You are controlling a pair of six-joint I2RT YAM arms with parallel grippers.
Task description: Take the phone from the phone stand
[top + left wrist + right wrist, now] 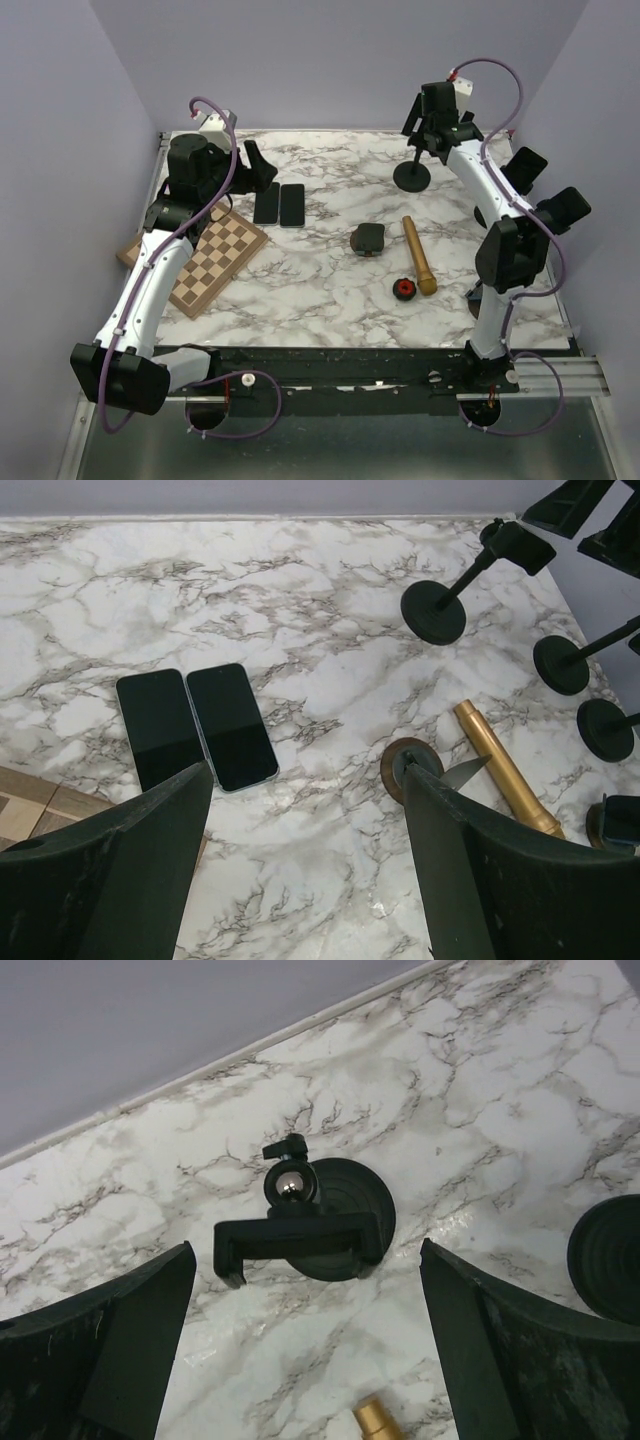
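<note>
The phone on the near stand gets my right gripper next, which swings back and down with a turn, since that stand lies below it and nearer my base.
The black phone stand (412, 176) stands at the back right on a round base. In the right wrist view its clamp (298, 1240) is empty. Two dark phones (266, 203) (291, 205) lie flat side by side on the marble, left of centre; they also show in the left wrist view (160, 727) (231, 726). My right gripper (428, 140) (307, 1260) hovers above the stand, open and empty. My left gripper (258, 165) (305, 780) is open and empty, above the table just beyond the phones.
A chessboard (205, 262) lies at the left. A small stand on a round wooden base (368, 239), a gold cylinder (419, 256) and a red-and-black round piece (404, 290) lie at centre right. Three more round-based stands (560, 665) (605, 730) show at the right edge.
</note>
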